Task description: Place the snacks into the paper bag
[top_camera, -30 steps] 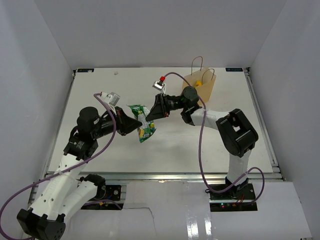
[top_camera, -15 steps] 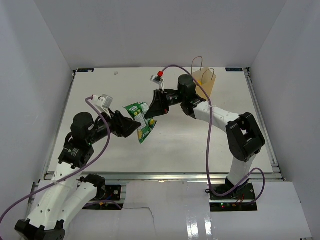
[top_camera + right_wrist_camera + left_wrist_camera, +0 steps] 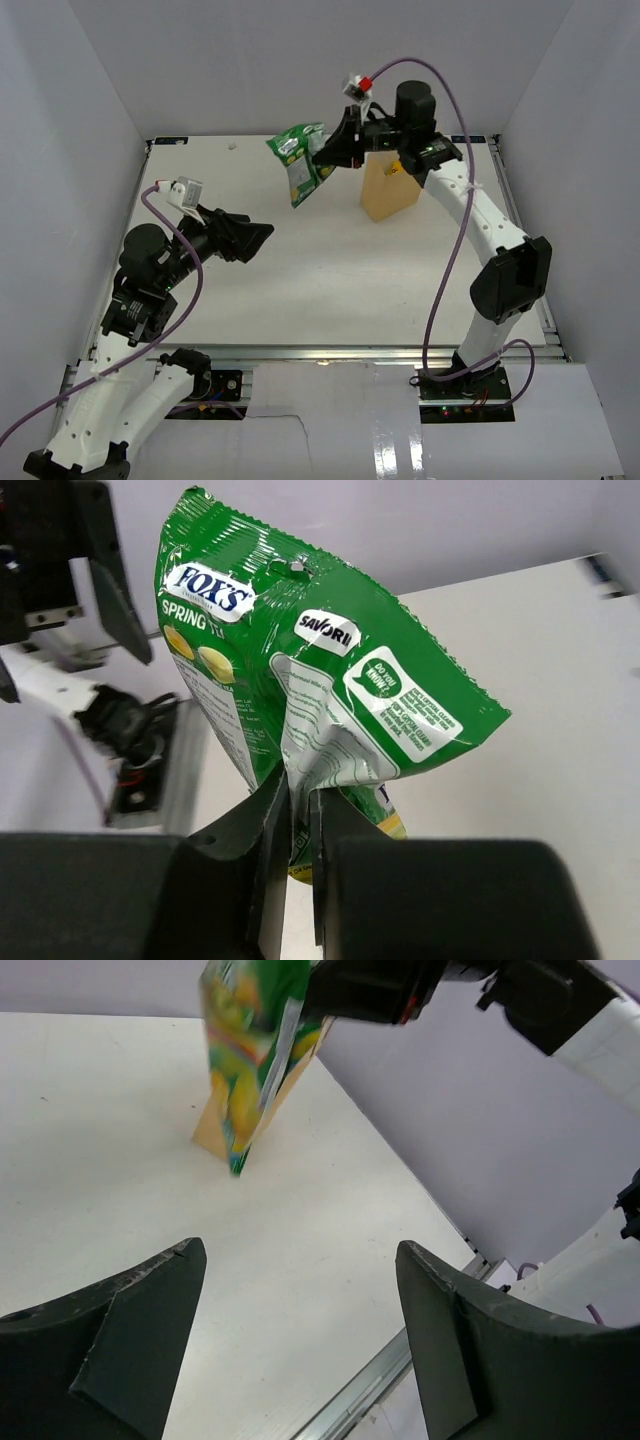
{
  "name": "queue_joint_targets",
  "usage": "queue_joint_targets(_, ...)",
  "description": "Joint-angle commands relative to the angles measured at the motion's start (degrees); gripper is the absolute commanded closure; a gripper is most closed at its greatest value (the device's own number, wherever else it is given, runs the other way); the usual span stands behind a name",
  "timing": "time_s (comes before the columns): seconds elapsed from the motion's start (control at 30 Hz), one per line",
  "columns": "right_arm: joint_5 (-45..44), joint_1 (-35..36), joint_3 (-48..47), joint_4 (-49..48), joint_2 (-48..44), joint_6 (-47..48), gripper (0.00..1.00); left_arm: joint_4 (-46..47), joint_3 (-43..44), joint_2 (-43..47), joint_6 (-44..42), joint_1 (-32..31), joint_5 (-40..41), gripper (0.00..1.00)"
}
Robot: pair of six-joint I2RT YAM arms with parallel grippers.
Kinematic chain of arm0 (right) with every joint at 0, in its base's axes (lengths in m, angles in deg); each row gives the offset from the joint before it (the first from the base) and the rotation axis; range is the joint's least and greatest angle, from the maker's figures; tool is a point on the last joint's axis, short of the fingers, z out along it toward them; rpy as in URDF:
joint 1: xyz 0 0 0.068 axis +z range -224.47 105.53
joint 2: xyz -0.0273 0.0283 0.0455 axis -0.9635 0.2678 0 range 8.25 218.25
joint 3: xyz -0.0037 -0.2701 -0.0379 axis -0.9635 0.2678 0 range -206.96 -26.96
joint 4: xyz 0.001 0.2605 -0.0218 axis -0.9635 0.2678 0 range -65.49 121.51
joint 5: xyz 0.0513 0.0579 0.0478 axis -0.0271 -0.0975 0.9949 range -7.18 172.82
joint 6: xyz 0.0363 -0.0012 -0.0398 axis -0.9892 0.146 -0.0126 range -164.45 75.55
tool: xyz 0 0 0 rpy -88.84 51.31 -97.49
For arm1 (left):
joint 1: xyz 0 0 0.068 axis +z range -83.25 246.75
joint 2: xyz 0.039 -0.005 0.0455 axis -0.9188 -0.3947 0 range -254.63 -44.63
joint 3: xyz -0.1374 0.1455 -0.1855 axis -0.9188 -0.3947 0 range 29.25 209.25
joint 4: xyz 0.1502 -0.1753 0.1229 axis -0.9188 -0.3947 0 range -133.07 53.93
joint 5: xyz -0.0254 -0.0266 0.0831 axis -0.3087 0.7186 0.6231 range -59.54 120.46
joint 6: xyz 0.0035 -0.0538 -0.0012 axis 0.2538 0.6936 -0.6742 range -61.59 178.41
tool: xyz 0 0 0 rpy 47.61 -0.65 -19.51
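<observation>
The bag's opening (image 3: 397,166) is below my right gripper and to its right in the top view, so it will next carry the dangling pouch over, lower and release.
A green rectangular snack pouch (image 3: 299,162) hangs in the air, just left of the paper bag (image 3: 390,195). My right gripper (image 3: 330,153) is shut on the pouch's crumpled edge (image 3: 300,670), its jaws pinching the foil (image 3: 300,785). The tan bag stands upright near the table's back right, its top hidden behind the right arm. In the left wrist view the pouch (image 3: 255,1050) dangles in front of the bag (image 3: 208,1132). My left gripper (image 3: 262,233) sits lower and to the left, well apart from the pouch, its jaws wide open with nothing between them (image 3: 300,1255). Something yellow shows inside the bag.
White walls close in the table (image 3: 330,270) on the left, back and right. A metal rail (image 3: 320,351) runs along the near edge. The left arm's black fingers (image 3: 95,560) show beyond the pouch in the right wrist view.
My left gripper has opened, let go of the pouch and drawn back to the left. The right arm has lifted the pouch up and back, over toward the bag.
</observation>
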Motion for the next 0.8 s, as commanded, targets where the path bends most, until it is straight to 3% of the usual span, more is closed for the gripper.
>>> queue_joint_targets(0.0,-4.62,-6.4,-7.47,3.47,-5.16,8.96,0.92,1.47,0.34,-0.06,-0.68,-0.01,2.95,0.12)
queue_joint_targets(0.33,-18.25,-21.95,-11.35,10.33,-7.1,28.4,0.92,7.45,-7.04,-0.94,1.08,-0.01,4.18,0.09)
queue_joint_targets(0.77,-21.77,-25.48,-7.41,13.84,-6.22,41.22,0.92,9.21,-10.29,-1.47,0.82,-0.01,2.78,0.08)
